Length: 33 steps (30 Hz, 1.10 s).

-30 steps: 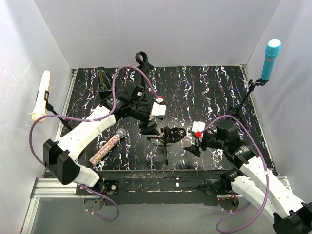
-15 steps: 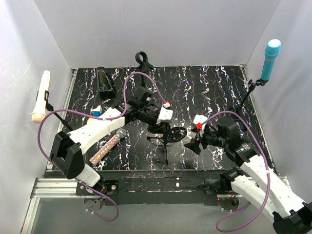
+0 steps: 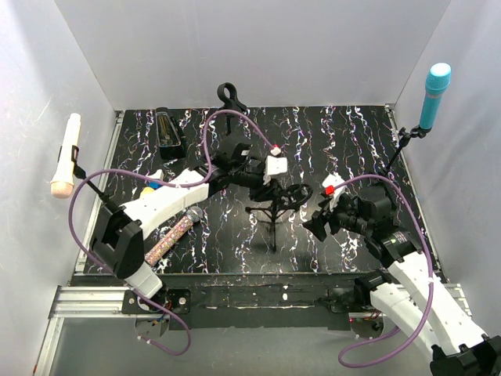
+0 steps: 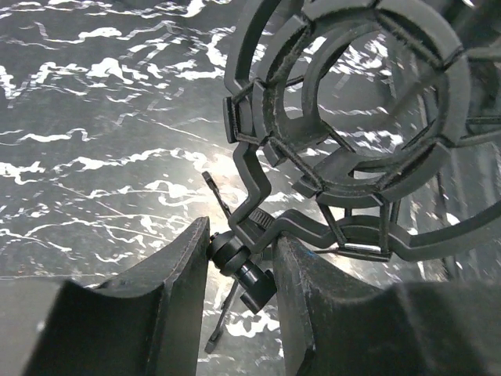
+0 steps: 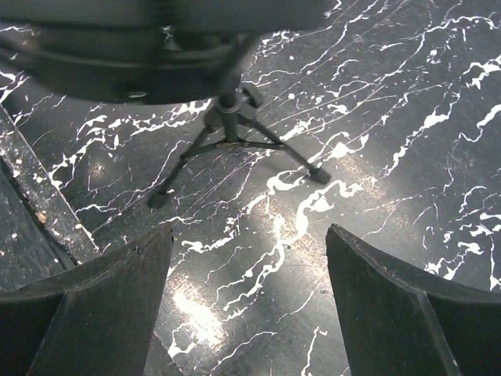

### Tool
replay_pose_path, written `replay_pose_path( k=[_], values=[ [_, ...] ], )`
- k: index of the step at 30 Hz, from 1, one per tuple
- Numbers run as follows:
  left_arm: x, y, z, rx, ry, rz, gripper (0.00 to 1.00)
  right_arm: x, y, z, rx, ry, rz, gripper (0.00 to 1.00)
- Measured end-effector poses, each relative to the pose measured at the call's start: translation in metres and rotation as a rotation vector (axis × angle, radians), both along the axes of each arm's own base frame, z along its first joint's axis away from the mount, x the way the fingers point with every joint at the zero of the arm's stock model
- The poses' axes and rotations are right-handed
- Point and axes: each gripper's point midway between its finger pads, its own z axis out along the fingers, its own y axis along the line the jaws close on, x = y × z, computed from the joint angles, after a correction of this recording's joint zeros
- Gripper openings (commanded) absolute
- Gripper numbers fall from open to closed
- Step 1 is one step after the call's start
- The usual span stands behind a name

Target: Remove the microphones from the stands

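The mount is empty, so my left gripper will carry the stand outward onto the bare tabletop toward the back wall [image 3: 296, 159] and let go of the stand's swivel joint.
A black tripod stand [image 3: 270, 218] with an empty ring-shaped shock mount [image 3: 287, 193] stands mid-table. My left gripper [image 3: 268, 183] is shut on its swivel joint; in the left wrist view the gripper [image 4: 241, 262] pinches the joint knob [image 4: 249, 276] below the mount [image 4: 352, 117]. My right gripper [image 3: 319, 223] is open and empty just right of the stand, and in the right wrist view the gripper [image 5: 250, 301] hangs over bare table with the tripod legs [image 5: 231, 137] ahead. A glittery microphone [image 3: 174, 233] lies on the table at the left.
A white microphone [image 3: 64, 157] sits on a stand by the left wall. A blue microphone [image 3: 434, 94] sits on a stand [image 3: 395, 157] at the right wall. An empty clip stand [image 3: 228, 98] is at the back and a black box [image 3: 168, 129] at the back left.
My left gripper has moved right and taken hold of the shock-mount stand, which is still upright. My right gripper drew back slightly to the right.
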Motion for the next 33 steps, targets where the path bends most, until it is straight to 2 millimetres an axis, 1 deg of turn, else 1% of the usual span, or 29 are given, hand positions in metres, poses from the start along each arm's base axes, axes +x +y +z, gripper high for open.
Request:
replay_pose_path(
  k=[3,7,11,14,15,18,20,21,23,24,26,27,30,33],
  values=[
    [0.025,-0.014,0.001,-0.014,-0.01,0.077,0.0,0.002,-0.003,0.002,0.01,0.002,-0.03,0.86],
    [0.067,-0.035,0.0,-0.04,-0.047,0.19,0.0,0.003,-0.006,0.005,0.024,0.0,-0.054,0.86],
    [0.117,-0.052,0.001,-0.073,-0.089,0.312,0.0,0.005,-0.01,0.008,0.029,-0.007,-0.079,0.86],
    [0.158,-0.064,0.003,-0.112,-0.125,0.396,0.0,0.006,-0.013,0.008,0.032,-0.007,-0.094,0.86],
    [0.175,-0.068,0.004,-0.13,-0.14,0.429,0.0,0.006,-0.014,0.009,0.033,-0.007,-0.099,0.86],
    [0.212,-0.072,0.006,-0.164,-0.175,0.5,0.0,0.005,-0.016,0.008,0.035,0.001,-0.111,0.86],
    [0.231,-0.074,0.007,-0.175,-0.189,0.53,0.0,0.005,-0.018,0.007,0.034,0.007,-0.119,0.86],
    [0.24,-0.075,0.007,-0.181,-0.195,0.545,0.1,0.005,-0.018,0.006,0.034,0.01,-0.123,0.86],
    [0.254,-0.078,0.008,-0.192,-0.208,0.567,0.43,0.006,-0.02,0.006,0.033,0.013,-0.13,0.86],
    [0.26,-0.08,0.008,-0.197,-0.214,0.574,0.55,0.006,-0.02,0.005,0.033,0.015,-0.133,0.86],
    [0.264,-0.079,0.008,-0.199,-0.215,0.581,0.66,0.007,-0.021,0.005,0.034,0.017,-0.139,0.86],
    [0.264,-0.079,0.007,-0.195,-0.214,0.584,0.69,0.007,-0.022,0.005,0.034,0.018,-0.142,0.86],
    [0.263,-0.079,0.005,-0.193,-0.194,0.581,0.74,0.008,-0.023,0.004,0.033,0.021,-0.148,0.86],
    [0.254,-0.08,0.006,-0.19,-0.159,0.558,0.78,0.009,-0.023,0.002,0.031,0.032,-0.15,0.86]
  ],
)
